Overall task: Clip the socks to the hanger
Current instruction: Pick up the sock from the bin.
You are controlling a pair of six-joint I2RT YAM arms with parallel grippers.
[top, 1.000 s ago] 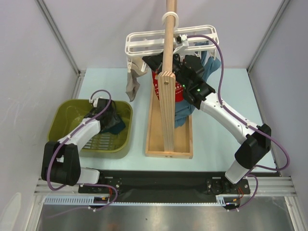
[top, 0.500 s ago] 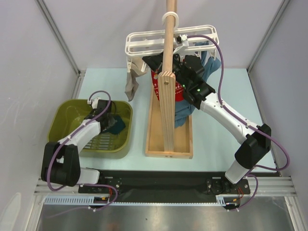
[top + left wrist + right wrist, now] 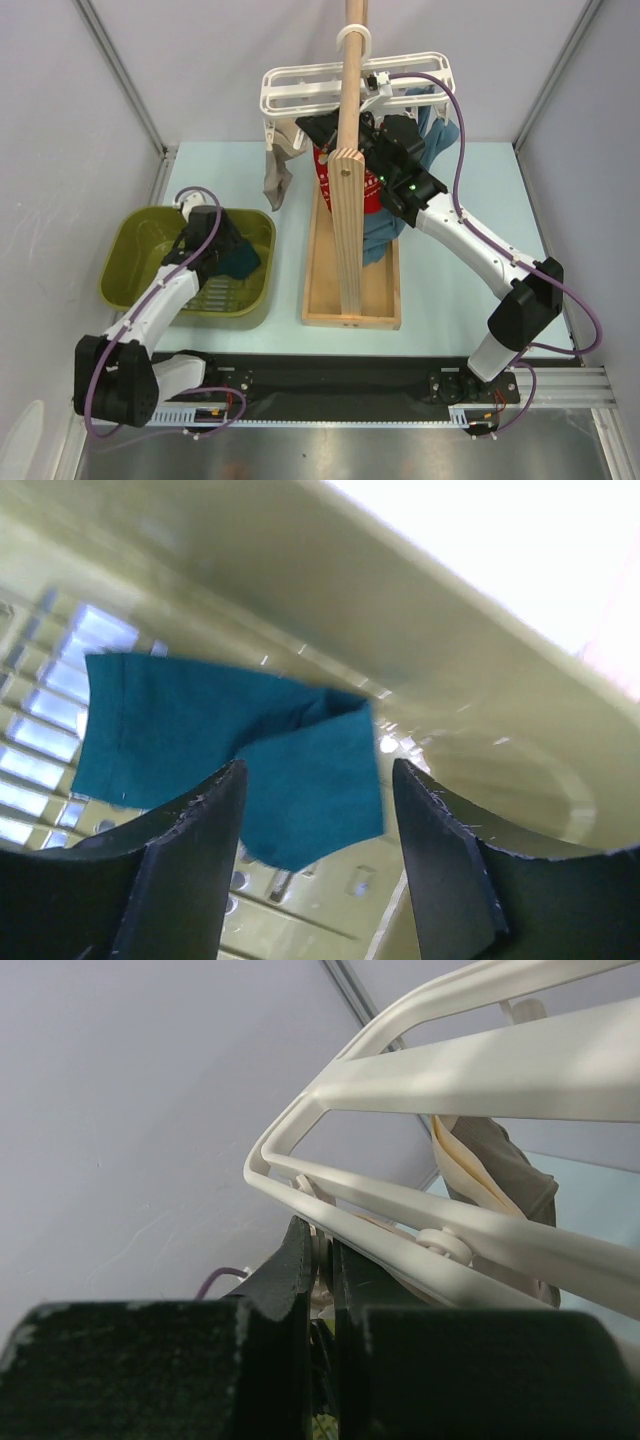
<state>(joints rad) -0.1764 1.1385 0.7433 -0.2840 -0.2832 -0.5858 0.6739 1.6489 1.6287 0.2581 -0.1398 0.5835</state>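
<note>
My left gripper should next go down toward the bottom of the basket and onto the sock's folded end (image 3: pixel 236 253) (image 3: pixel 314 802), which is still below my open fingers.
A dark teal sock (image 3: pixel 230 745) lies folded on the slatted floor of the olive basket (image 3: pixel 135 235); it also shows in the top view (image 3: pixel 243 262). My left gripper (image 3: pixel 318 780) is open just above it, with one fingertip on each side of the sock's lower corner, and holds nothing; in the top view the left gripper (image 3: pixel 228 252) is inside the basket. The white hanger (image 3: pixel 300 88) hangs on the wooden pole. My right gripper (image 3: pixel 322 1250) is shut on a white clip peg (image 3: pixel 320 1245) under the hanger's frame (image 3: pixel 480 1075). A red patterned sock (image 3: pixel 326 172) hangs beside it.
The wooden pole (image 3: pixel 349 150) stands in a wooden tray (image 3: pixel 385 300) mid-table. A grey-beige sock (image 3: pixel 274 178) hangs at the hanger's left, and a blue garment (image 3: pixel 440 130) hangs behind my right arm. The basket walls enclose my left gripper.
My left arm has risen a little, with the fingers still at the teal sock. The right arm has not moved.
</note>
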